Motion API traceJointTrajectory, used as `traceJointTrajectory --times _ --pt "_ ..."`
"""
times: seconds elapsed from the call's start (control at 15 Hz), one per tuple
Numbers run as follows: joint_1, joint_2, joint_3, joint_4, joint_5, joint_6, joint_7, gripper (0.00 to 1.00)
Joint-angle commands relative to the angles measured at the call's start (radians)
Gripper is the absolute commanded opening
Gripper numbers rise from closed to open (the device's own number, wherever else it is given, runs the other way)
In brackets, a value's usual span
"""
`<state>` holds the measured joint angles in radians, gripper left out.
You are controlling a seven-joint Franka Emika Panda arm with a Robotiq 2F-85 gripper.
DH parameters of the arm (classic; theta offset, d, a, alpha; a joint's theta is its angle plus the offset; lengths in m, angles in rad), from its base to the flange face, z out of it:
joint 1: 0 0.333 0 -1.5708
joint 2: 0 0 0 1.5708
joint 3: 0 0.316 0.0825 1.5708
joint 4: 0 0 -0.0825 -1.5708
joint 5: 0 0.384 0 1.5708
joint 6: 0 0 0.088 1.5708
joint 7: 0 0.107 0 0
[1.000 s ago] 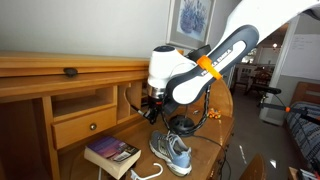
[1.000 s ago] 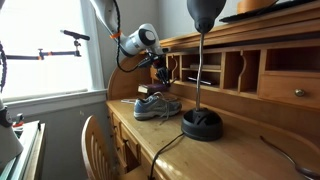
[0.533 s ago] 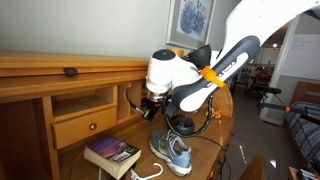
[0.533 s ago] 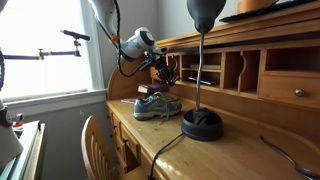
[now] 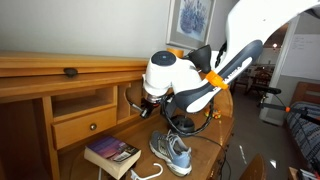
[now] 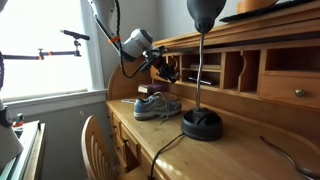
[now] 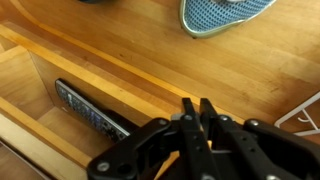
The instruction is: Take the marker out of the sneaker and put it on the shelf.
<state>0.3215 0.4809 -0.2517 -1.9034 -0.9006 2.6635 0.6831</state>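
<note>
My gripper should next go from in front of the shelf into the open cubby beside the remote-like object's to release the marker, as its fingers are still outside the shelf.
The grey and blue sneaker (image 5: pixel 172 152) lies on the desk top; it also shows in an exterior view (image 6: pixel 158 106), and its toe shows at the top of the wrist view (image 7: pixel 225 12). My gripper (image 7: pixel 198 106) hangs above the desk in front of the open shelf cubbies (image 7: pixel 60 85), up and away from the sneaker in both exterior views (image 5: pixel 150 108) (image 6: pixel 165 70). Its fingers are nearly together, with a narrow gap that seems to pinch the thin marker. Only a pale sliver of the marker shows.
A long dark remote-like object (image 7: pixel 90 110) lies in the cubby below my gripper. A book (image 5: pixel 112 153) lies beside the sneaker. A black desk lamp (image 6: pixel 202 122) stands on the desk. A drawer (image 5: pixel 85 125) sits under the cubbies, and white wire (image 7: pixel 300 112) lies to the side.
My gripper has moved a little closer to the shelf cubbies and the wrist has turned. The sneaker and book have not moved.
</note>
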Motion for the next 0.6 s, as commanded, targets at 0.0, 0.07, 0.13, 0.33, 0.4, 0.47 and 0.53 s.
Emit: traceJointTrajectory --times 0.0,0.07,0.13,0.33,0.4,0.47,0.53 --pt "-0.006 0.015 0.024 0.025 -0.105 -0.011 0.085 0.03" --pt "0.030 0.020 -0.013 0.026 -0.102 0.001 0.093 0.03" --pt "0.032 0.021 -0.011 0.030 -0.109 -0.003 0.103 0.03" --pt "0.045 0.028 -0.017 0.047 -0.120 -0.007 0.127 0.03" --pt "0.048 0.028 -0.017 0.051 -0.120 -0.008 0.133 0.03" --pt "0.052 0.027 -0.020 0.054 -0.121 -0.008 0.139 0.03" --pt "0.054 0.026 -0.021 0.059 -0.119 -0.008 0.143 0.03"
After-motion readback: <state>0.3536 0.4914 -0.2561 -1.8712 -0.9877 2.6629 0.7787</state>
